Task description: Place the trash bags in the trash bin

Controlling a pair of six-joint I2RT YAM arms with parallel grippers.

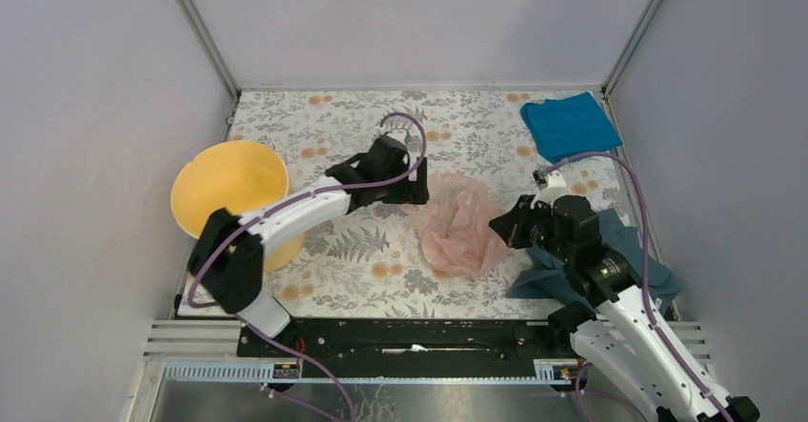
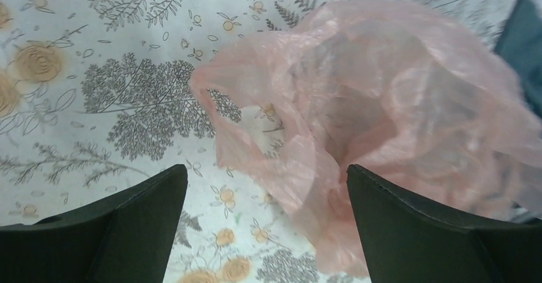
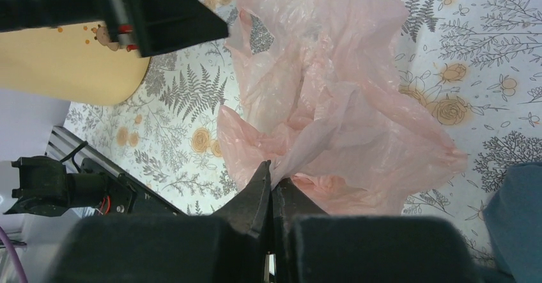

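Note:
My left gripper comes down onto the bag's narrow piece (image 1: 412,211) (image 2: 227,144) beside the hole next and closes on the plastic, since the piece lies below, between my open fingers.
The pale-pink crinkly trash bag (image 1: 460,231) lies crumpled on the floral table mid-right. It fills the left wrist view (image 2: 383,104) and the right wrist view (image 3: 332,110). My right gripper (image 3: 273,175) is shut on a fold at the bag's near edge; in the top view it (image 1: 502,226) sits at the bag's right side. My left gripper (image 2: 265,187) is open just above the bag's left edge, its right finger over the plastic; in the top view it (image 1: 419,189) sits at the bag's upper-left. The yellow-orange trash bin (image 1: 229,193) stands at the left, behind the left arm.
A bright blue cloth (image 1: 570,125) lies at the back right corner. A grey-blue cloth (image 1: 624,251) lies under the right arm at the right edge. The bin's wall shows in the right wrist view (image 3: 70,66). Grey walls enclose the table.

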